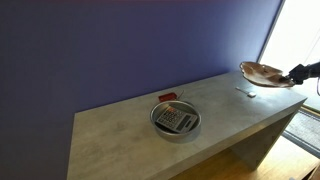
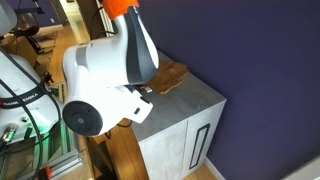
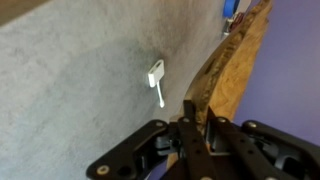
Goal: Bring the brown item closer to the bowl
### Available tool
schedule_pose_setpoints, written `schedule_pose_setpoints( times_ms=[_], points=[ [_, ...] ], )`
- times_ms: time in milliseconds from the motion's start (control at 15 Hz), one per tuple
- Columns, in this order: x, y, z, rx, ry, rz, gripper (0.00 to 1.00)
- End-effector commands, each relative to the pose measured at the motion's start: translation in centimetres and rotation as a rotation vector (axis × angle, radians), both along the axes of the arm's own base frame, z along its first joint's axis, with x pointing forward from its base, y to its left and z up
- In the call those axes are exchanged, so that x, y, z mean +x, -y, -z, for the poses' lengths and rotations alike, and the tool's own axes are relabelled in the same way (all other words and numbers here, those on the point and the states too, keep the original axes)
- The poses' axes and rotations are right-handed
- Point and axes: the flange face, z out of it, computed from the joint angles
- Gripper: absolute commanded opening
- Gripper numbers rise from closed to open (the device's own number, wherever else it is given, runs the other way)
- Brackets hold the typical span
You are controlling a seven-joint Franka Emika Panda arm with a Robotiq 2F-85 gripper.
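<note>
The dish goes toward the metal bowl (image 1: 176,122) next and down onto the bare tabletop (image 1: 213,101) beside the bowl for my gripper to release, since it hangs far away.
The brown dish (image 1: 263,73) is held in the air above the table's far right end, roughly level. My gripper (image 1: 296,76) is shut on its right rim. In the wrist view the dish (image 3: 232,70) shows edge-on, clamped between my fingers (image 3: 199,118). The metal bowl (image 1: 176,122) sits on the middle of the grey table (image 1: 120,140), well to the left of the dish, with a dark keypad-like object inside. In an exterior view the arm hides most of the dish (image 2: 170,74); the bowl is out of view there.
A small red object (image 1: 168,96) lies behind the bowl. A small white object (image 3: 157,78) lies on the table under the dish, also in an exterior view (image 1: 245,92). A purple wall stands behind the table. The table's right edge drops off below the gripper.
</note>
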Motion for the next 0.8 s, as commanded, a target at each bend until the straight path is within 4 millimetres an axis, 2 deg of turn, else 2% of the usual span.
schedule_pose_setpoints(
  times_ms=[0, 67, 133, 333, 400, 467, 600, 667, 733],
  points=[
    [-2.3, -5.7, -3.0, -0.083, 0.023, -0.105, 0.03],
    [-2.4, -7.2, -3.2, -0.109, 0.007, -0.133, 0.03],
    [0.7, -5.9, -2.2, -0.123, -0.008, -0.158, 0.03],
    [4.0, -11.1, -3.5, -0.116, -0.070, -0.236, 0.03],
    [4.6, -12.3, -3.8, -0.058, -0.135, -0.284, 0.03],
    [3.5, -9.9, -2.3, -0.104, -0.084, -0.249, 0.11],
    [4.8, -12.5, -2.7, -0.073, -0.132, -0.294, 0.11],
    [4.9, -12.9, -2.7, -0.068, -0.141, -0.301, 0.11],
    [4.9, -12.9, -2.7, -0.068, -0.143, -0.300, 0.03]
  ],
)
